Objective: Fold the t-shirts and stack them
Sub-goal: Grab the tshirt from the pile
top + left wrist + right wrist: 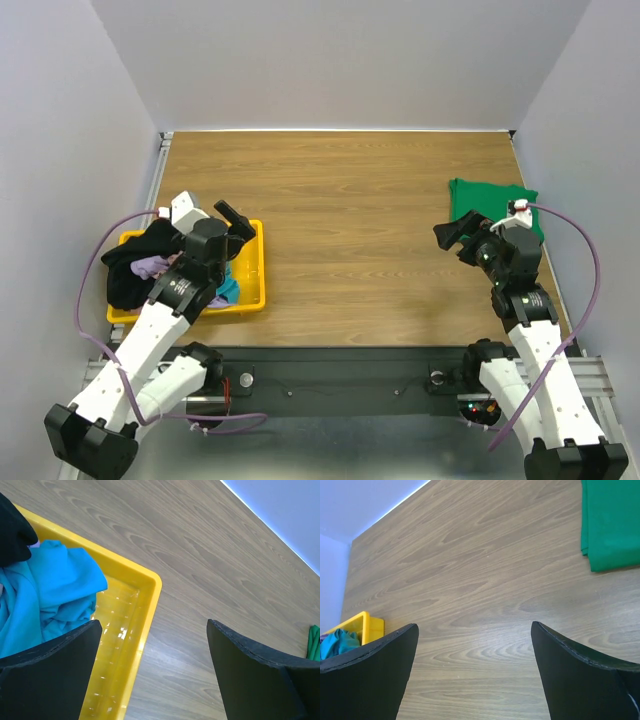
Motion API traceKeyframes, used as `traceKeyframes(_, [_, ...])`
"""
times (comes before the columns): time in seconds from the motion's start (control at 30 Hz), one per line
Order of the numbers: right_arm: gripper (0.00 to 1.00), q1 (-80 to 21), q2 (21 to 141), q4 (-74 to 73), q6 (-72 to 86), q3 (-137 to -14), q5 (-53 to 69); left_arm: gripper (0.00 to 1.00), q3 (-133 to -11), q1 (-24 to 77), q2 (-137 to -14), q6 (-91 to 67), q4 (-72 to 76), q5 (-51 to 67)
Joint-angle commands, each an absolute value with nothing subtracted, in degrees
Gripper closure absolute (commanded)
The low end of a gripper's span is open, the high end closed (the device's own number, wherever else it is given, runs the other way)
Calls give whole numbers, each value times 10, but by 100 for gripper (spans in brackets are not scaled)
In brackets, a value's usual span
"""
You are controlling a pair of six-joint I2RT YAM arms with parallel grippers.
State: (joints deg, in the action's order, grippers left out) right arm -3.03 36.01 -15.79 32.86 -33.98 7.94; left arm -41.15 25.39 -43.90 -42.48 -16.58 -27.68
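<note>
The black t-shirt is on top of the heap. My left gripper needs to move across to the left in the top view next and down onto the black t-shirt's folds.
A green t-shirt (492, 200) lies folded flat on the right of the table, and it fills the top right corner of the right wrist view (612, 522). At the left, a yellow bin (257, 285) holds a heap of t-shirts: a black one (133, 268), a lavender one (152, 267) and a teal one (229, 290). My left gripper (240, 222) hangs open over the bin's right rim (150, 595), empty, with the teal cloth (50, 590) to its left. My right gripper (455, 230) is open and empty above bare wood (474, 625), just left of the green tee.
The wooden table runs between the bin and the green tee, with white walls on three sides. The black tee hangs over the bin's left rim. Both arm bases sit on a dark rail at the near edge.
</note>
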Motion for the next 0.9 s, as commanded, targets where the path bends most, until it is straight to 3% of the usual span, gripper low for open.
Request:
traceKeyframes(0.0, [0, -29, 352, -121, 345, -340, 70, 1, -453, 252, -450, -423, -160, -322])
traceKeyframes(0.3, [0, -29, 371, -115, 358, -338, 85, 1, -562, 193, -549, -479, -286, -483])
traceKeyframes(0.57, [0, -29, 380, -114, 347, -337, 87, 2, -583, 25, -631, -418, -229, -371])
traceKeyframes(0.83, [0, -29, 386, -114, 343, -335, 78, 18, -584, -23, -691, -408, -228, -339])
traceKeyframes(0.87, [0, -29, 385, -114, 344, -334, 76, 23, -579, -25, -693, -409, -229, -339])
